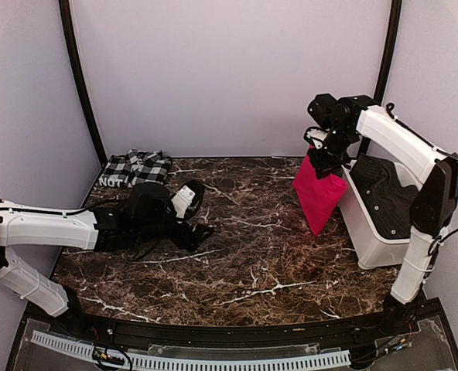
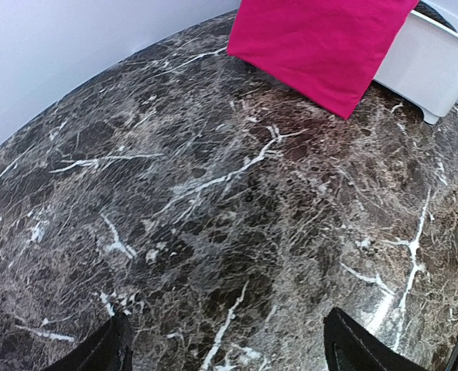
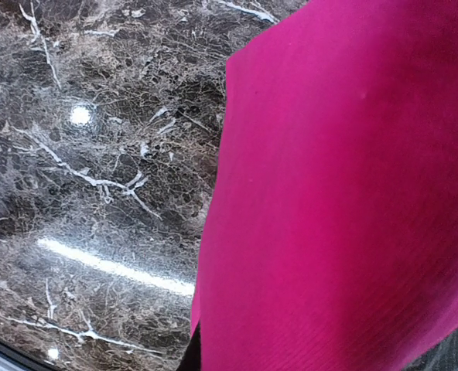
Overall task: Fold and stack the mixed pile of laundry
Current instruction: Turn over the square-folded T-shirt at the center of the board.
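Observation:
Next, my right gripper needs to sweep down and back to release the garment, since the table's bare middle lies below it, to the left in the top view.
The black-and-white checked garment (image 1: 136, 168) lies folded flat at the back left of the marble table. The bright red garment (image 1: 319, 193) hangs in the air at the right, with my right gripper (image 1: 322, 160) shut on its top edge, just left of the white bin. In the right wrist view the red garment (image 3: 345, 193) covers the fingers. My left gripper (image 1: 202, 232) rests low over the table left of centre, open and holding nothing. Its fingertips (image 2: 105, 352) stand wide apart over bare marble, with the red garment (image 2: 322, 39) ahead of them.
A white plastic bin (image 1: 376, 232) with a dark inside stands at the right edge, beside the right arm, and shows again as the bin (image 2: 434, 66) behind the red cloth. Grey walls close in the back and both sides.

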